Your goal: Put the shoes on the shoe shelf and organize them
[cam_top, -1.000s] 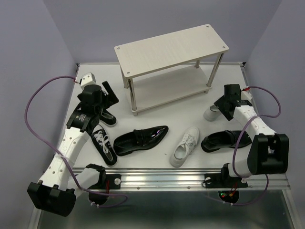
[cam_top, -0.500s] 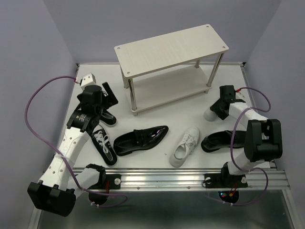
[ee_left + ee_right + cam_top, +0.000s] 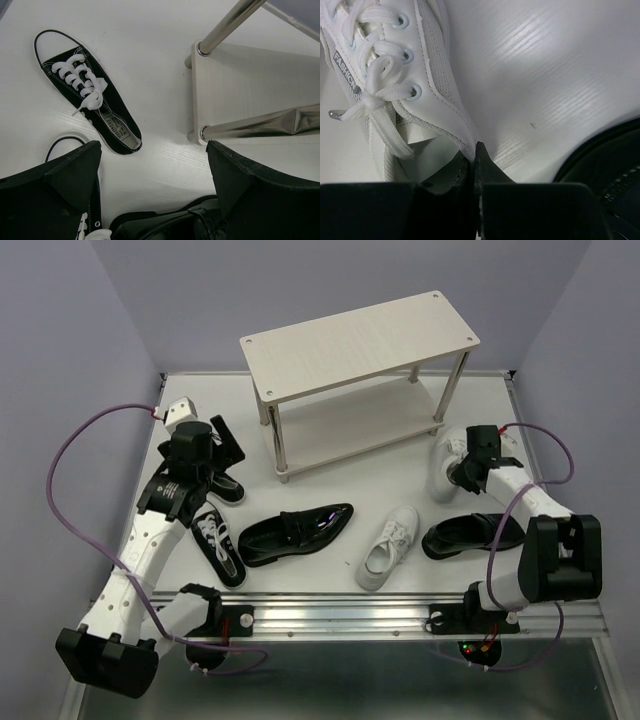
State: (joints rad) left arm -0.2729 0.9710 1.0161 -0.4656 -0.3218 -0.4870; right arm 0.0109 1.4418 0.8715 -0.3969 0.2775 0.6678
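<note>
I should next lift my right gripper up and outward, over the nearest end of the upper board. Then I should lower the white sneaker and release it there, since that board is bare.
The shoe shelf (image 3: 360, 340) stands at the back, both boards bare; its lower board (image 3: 240, 80) shows in the left wrist view. My right gripper (image 3: 464, 470) (image 3: 475, 152) is shut on the collar edge of a white sneaker (image 3: 448, 452) (image 3: 405, 75) near the shelf's right legs. The other white sneaker (image 3: 391, 545) lies at the front, between two black loafers (image 3: 295, 533) (image 3: 474, 534). My left gripper (image 3: 230, 438) (image 3: 155, 170) hangs open above the table beside a black canvas sneaker (image 3: 226, 487) (image 3: 87, 100). Its mate (image 3: 218, 546) lies nearer the front.
A loafer's edge (image 3: 615, 165) lies just right of my right gripper. The shelf's metal legs (image 3: 227, 22) rise close to my left gripper. Purple walls close in the table (image 3: 340, 480) on three sides, and a metal rail (image 3: 400, 615) runs along the front.
My right gripper has swung over the white sneaker by the shelf legs and shut on its collar. The left arm has hardly moved.
</note>
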